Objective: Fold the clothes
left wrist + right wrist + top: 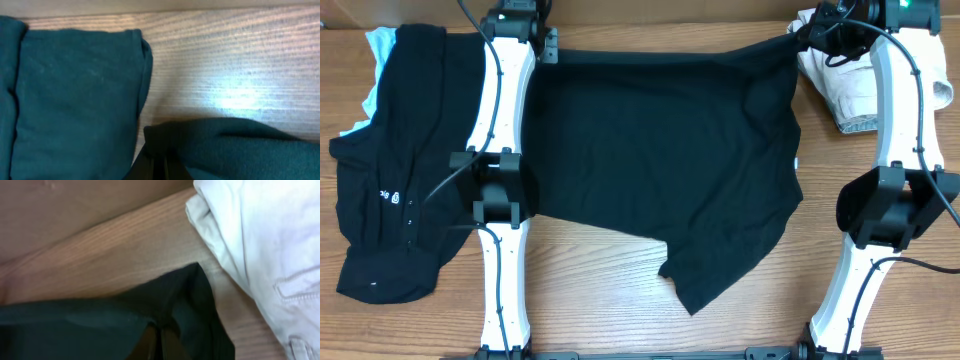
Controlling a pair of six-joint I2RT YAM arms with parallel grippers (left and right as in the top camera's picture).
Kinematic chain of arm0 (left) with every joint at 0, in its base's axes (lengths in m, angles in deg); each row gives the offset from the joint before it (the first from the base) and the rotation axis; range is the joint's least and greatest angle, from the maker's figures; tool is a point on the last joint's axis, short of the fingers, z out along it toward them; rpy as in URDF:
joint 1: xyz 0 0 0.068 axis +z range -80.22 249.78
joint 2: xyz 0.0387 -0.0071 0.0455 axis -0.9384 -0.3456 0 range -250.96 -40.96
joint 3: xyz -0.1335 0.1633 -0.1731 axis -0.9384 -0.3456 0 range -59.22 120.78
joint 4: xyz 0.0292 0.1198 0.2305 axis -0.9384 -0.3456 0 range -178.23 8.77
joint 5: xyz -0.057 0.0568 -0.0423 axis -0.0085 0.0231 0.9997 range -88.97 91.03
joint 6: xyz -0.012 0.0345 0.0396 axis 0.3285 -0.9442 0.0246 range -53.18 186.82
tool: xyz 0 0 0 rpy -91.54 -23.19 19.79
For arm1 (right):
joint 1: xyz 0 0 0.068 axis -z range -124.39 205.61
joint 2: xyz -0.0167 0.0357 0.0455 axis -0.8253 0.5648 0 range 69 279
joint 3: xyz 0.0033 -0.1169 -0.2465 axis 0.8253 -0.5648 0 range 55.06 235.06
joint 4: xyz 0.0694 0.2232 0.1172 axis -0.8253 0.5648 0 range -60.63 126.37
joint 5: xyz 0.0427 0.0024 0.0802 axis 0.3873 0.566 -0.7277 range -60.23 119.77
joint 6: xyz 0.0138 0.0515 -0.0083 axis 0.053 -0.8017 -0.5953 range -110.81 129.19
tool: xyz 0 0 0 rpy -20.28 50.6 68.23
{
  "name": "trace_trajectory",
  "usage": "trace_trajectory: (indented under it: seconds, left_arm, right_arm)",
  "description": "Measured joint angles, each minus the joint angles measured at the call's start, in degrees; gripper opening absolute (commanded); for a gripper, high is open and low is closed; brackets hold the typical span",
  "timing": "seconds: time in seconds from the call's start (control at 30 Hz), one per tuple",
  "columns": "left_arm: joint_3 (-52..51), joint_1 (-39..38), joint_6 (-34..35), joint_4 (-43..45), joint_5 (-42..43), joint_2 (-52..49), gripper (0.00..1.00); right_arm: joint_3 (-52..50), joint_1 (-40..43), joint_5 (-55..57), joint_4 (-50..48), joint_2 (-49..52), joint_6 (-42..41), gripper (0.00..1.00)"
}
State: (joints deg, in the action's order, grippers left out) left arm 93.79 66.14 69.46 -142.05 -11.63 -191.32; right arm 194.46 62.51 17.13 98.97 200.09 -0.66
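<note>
The right gripper carries the black garment's pinched far corner back next. It then lowers the corner onto the black garment's flat side edge (790,177) and releases it, since that edge lies back from it.
A black garment (660,150) of the clothes lies spread across the middle of the table, its far edge pulled straight between both grippers. My left gripper (546,47) is shut on its far left corner; in the left wrist view the gripper (160,167) pinches dark fabric (235,147). On the far right corner my right gripper (801,38) is shut, and the right wrist view shows the gripper (160,342) closed on the black cloth (185,300). A second black garment (395,160) with tiny white marks lies heaped at the left, also seen as the dark garment (75,100).
A cream garment (850,95) lies bunched at the far right corner, close beside the right gripper, and shows as the white garment (265,245). A light blue cloth (380,45) peeks from under the left heap. A brown wall (75,210) runs along the table's far edge.
</note>
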Motion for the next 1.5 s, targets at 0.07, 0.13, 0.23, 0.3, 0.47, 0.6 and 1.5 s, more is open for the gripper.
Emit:
trace_trajectory:
  seconds: [0.07, 0.13, 0.23, 0.3, 0.47, 0.6, 1.5]
  left_arm:
    - [0.0, 0.2, 0.0, -0.7, 0.0, 0.0, 0.04]
    - [0.6, 0.3, 0.0, -3.5, 0.0, 0.0, 0.04]
    - [2.8, 0.7, 0.0, -9.1, 0.0, 0.0, 0.04]
    - [4.2, 0.9, 0.0, -12.9, 0.0, 0.0, 0.04]
    - [5.4, 1.8, 0.0, -20.9, 0.6, 0.0, 0.04]
    - [5.4, 1.9, 0.0, -25.3, 1.5, 0.0, 0.04]
    - [5.4, 2.3, -3.0, -35.8, 6.1, 0.0, 0.04]
  right_arm:
    - [0.0, 0.0, -0.1, 2.1, 0.0, -0.1, 0.04]
    - [0.0, 0.0, -0.6, 5.5, 0.0, -0.2, 0.04]
    - [0.0, 0.0, -2.1, 11.3, -0.3, -0.4, 0.04]
    - [0.0, 0.0, -2.7, 15.4, -0.4, -0.4, 0.04]
    - [0.0, 0.0, -3.4, 26.6, -0.8, -0.5, 0.04]
    - [0.0, 0.0, -2.3, 27.5, -0.9, -1.0, 0.04]
    - [-50.5, -2.5, 6.5, 8.3, -23.6, -9.3, 0.05]
